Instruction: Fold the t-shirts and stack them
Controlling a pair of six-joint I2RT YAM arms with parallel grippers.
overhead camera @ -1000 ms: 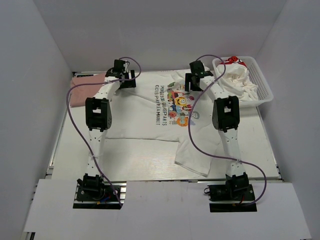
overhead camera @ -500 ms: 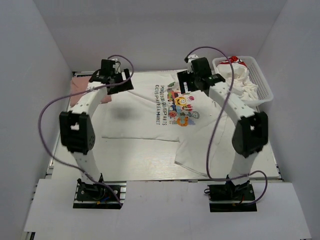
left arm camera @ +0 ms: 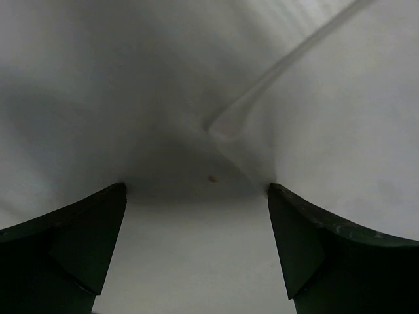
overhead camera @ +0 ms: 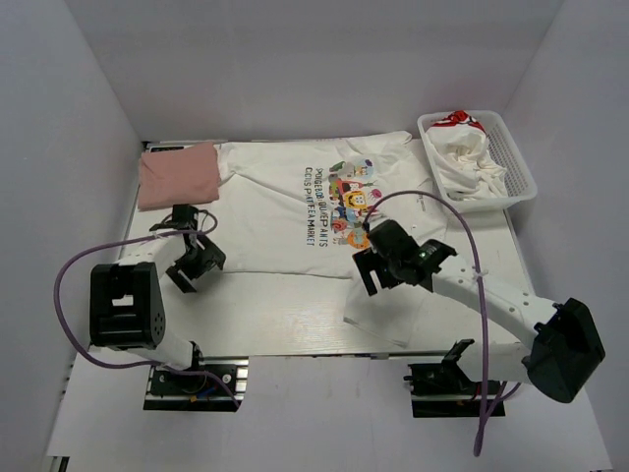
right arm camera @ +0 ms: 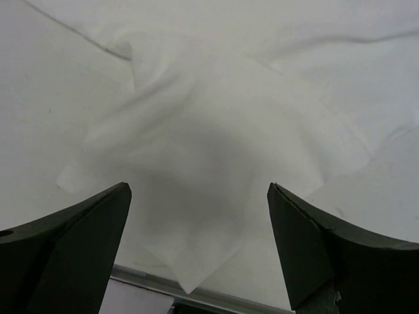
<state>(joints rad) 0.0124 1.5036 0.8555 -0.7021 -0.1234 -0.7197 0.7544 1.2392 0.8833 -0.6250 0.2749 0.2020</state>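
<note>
The white shirt's near corner (left arm camera: pixel 224 128) lies just outward, so next my left gripper's open fingers need to move slightly outward, go around it at its tip and close.
A white t-shirt (overhead camera: pixel 285 202) with a colourful cartoon print and dark lettering lies spread flat across the table. A folded dusty-pink t-shirt (overhead camera: pixel 177 175) rests at the far left corner. My left gripper (overhead camera: pixel 195 264) (left arm camera: pixel 196 190) is open, low over bare table at the white shirt's near left corner, with the cloth edge (left arm camera: pixel 314 131) just ahead of it. My right gripper (overhead camera: pixel 376 270) (right arm camera: pixel 198 190) is open above the shirt's near sleeve (right arm camera: pixel 196 163), whose corner points at the table's front edge. Neither gripper holds anything.
A white mesh basket (overhead camera: pixel 521 169) at the far right holds crumpled white tees (overhead camera: pixel 467 157) with a red mark. White walls close in the table on three sides. The table's metal front edge (right arm camera: pixel 157 284) lies just below the sleeve corner.
Both arms drew back from the shirt's far edge toward the near side: the left to the near left corner, the right over the near sleeve. Both grippers stayed open.
</note>
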